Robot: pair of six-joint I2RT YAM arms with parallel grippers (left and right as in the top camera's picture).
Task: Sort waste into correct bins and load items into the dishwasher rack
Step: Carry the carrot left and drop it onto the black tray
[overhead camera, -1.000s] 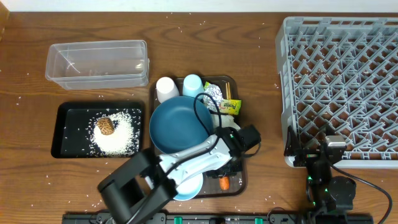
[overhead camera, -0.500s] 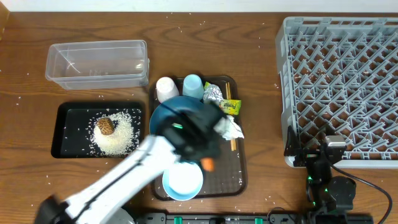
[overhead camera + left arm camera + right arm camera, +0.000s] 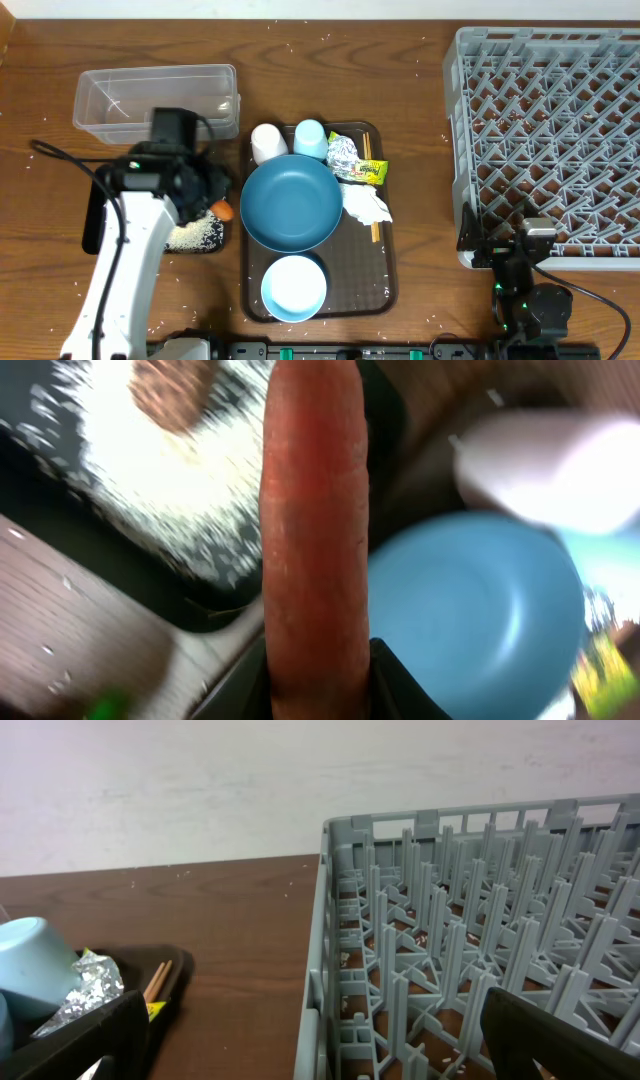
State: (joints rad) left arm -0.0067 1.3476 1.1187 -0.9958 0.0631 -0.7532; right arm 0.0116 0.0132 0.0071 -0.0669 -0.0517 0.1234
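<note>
I should next move my left gripper down and to the left in the overhead view, over the black tray's near side, because the carrot still hangs at the tray's edge.
My left gripper is shut on the orange carrot, above the right edge of the black tray. In the left wrist view the carrot stands up between the dark fingers, with the brown food lump and rice in the tray beyond it. The dark-blue dish, white bowl, white cup, light-blue cup, foil ball, packet, tissue and chopsticks lie on the brown serving tray. My right gripper stands open at the dishwasher rack's front left corner.
The clear tub stands behind the black tray, with my left arm reaching over the tray's left half. Rice grains are scattered over the wooden table. The rack's near wall rises between my right fingers.
My left arm has lifted the carrot from the front right of the brown tray and swung it left, across the blue dish, to the black tray's right edge. The right arm has not moved.
</note>
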